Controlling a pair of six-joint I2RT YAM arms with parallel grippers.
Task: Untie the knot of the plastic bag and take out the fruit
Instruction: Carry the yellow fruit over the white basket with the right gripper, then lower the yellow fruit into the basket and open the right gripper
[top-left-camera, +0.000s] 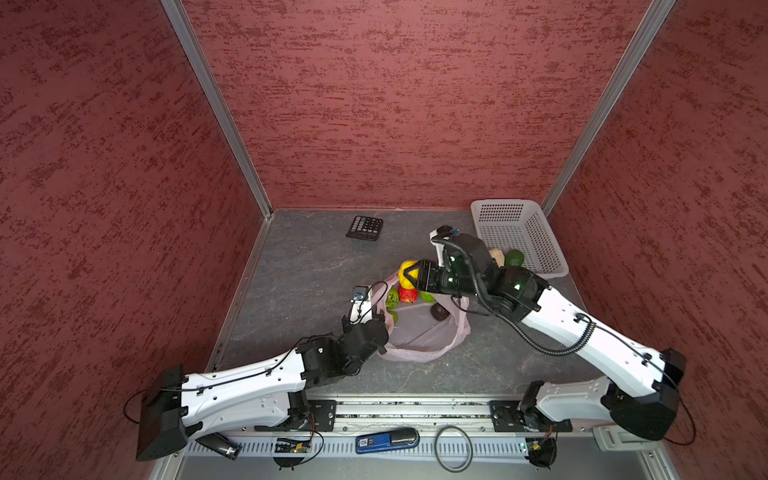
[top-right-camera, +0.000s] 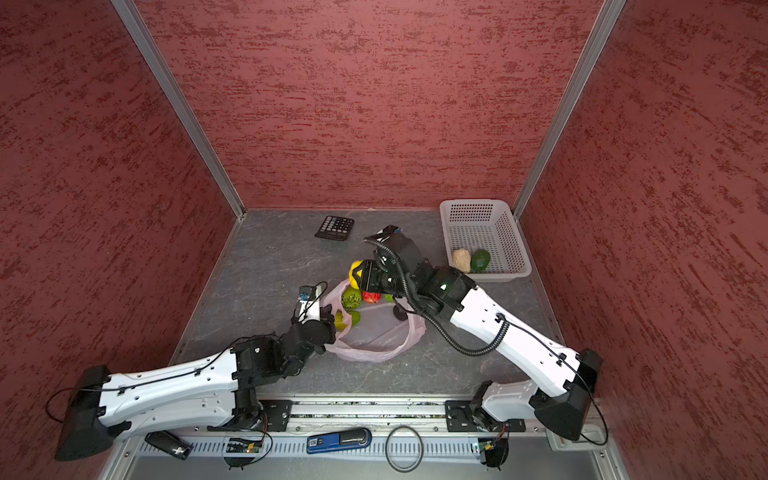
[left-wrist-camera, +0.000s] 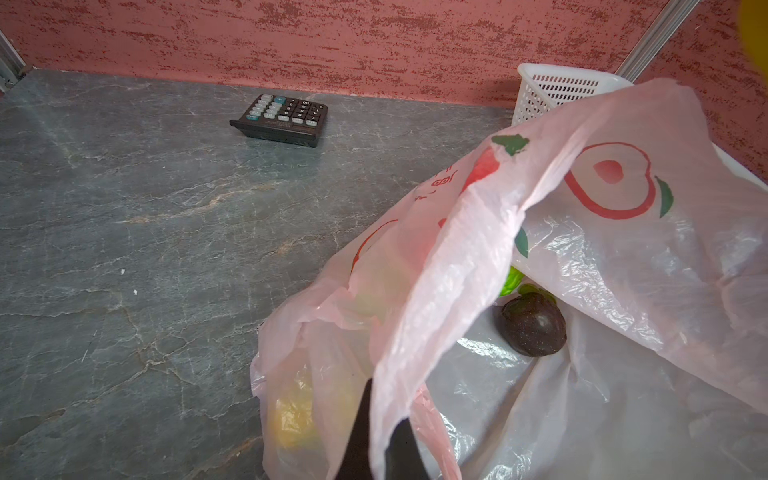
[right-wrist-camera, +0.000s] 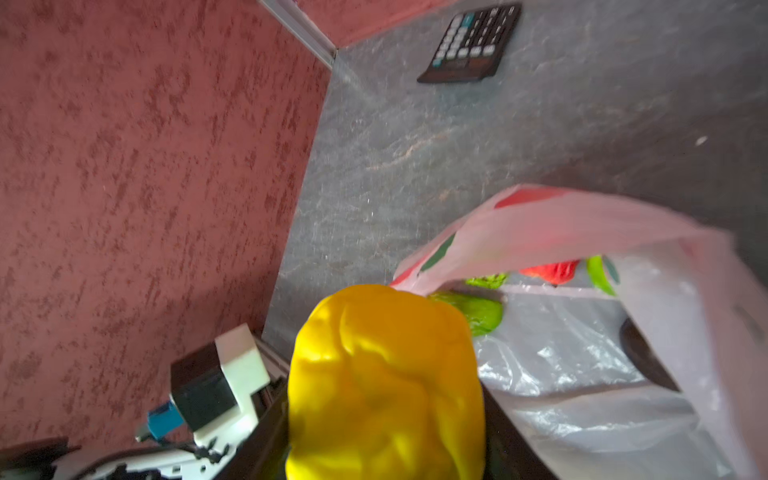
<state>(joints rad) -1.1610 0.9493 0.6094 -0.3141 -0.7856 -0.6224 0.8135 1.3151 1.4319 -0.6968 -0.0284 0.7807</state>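
My right gripper will next swing across the table to the bare bottom of the basket beside the dark green fruit, go down and let go of the yellow fruit (right-wrist-camera: 386, 374).
The pale pink plastic bag (top-left-camera: 424, 336) lies mid-table with its mouth spread wide; the knot does not show. My left gripper (left-wrist-camera: 380, 411) is shut on a fold of the bag's rim film at its left side and holds that flap up. My right gripper (top-left-camera: 411, 279) hovers over the bag's far edge, shut on a yellow fruit (right-wrist-camera: 386, 374). Inside the bag lie a light green fruit (top-left-camera: 392, 297), a red fruit (top-left-camera: 408, 294) and a dark brown fruit (left-wrist-camera: 534, 328).
A white perforated basket (top-right-camera: 453, 232) stands at the back right with a beige fruit (top-right-camera: 461, 259) and a dark green fruit (top-right-camera: 481, 259) in it. A black calculator (top-left-camera: 364, 227) lies at the back. Red walls close in on three sides.
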